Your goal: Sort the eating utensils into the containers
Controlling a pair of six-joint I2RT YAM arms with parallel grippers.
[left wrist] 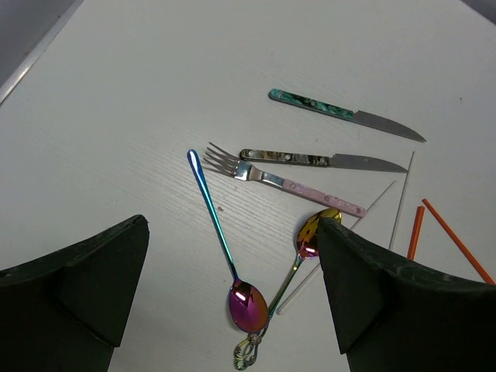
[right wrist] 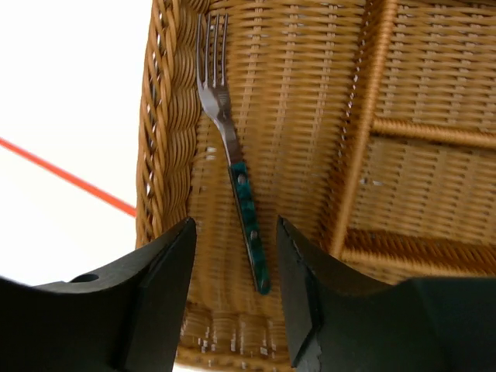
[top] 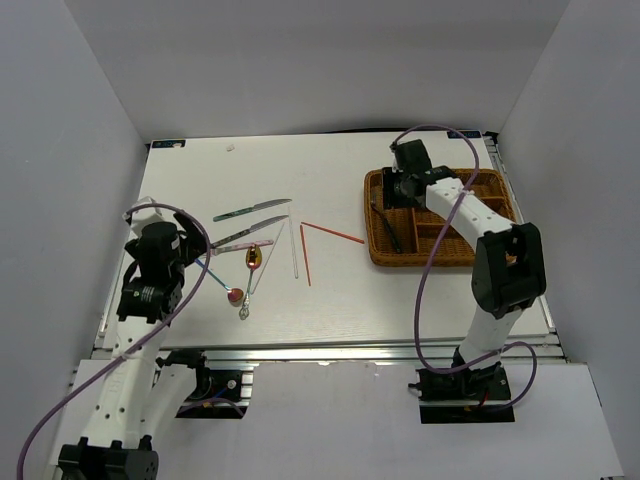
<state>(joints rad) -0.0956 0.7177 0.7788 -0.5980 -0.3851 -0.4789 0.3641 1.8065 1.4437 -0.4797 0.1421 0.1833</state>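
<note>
Next, my left gripper goes toward the right in the top view, turns and comes down onto the pink fork's handle, since the teal-handled fork [right wrist: 232, 155] already lies in the tray.
Loose utensils lie left of centre on the table: a green-handled knife [top: 250, 210] [left wrist: 341, 112], a second knife [left wrist: 322, 160], a pink-handled fork [left wrist: 279, 180], a gold spoon [left wrist: 310, 232], a blue-handled spoon with a red-purple bowl [left wrist: 248, 304], white chopsticks [top: 293, 250] and red chopsticks [top: 332, 232]. My left gripper [top: 188, 262] [left wrist: 232, 225] is open and empty above the two spoons. My right gripper [top: 388, 190] [right wrist: 235, 225] is open over the wicker tray [top: 375, 250]. A teal-handled fork [right wrist: 232, 155] lies in the tray's long section [right wrist: 167, 116], its handle end between my fingers.
The tray's three parallel slots [top: 450, 225] lie partly under my right arm. White walls close in the table at the back and sides. The red chopsticks lie between the utensil cluster and the tray.
</note>
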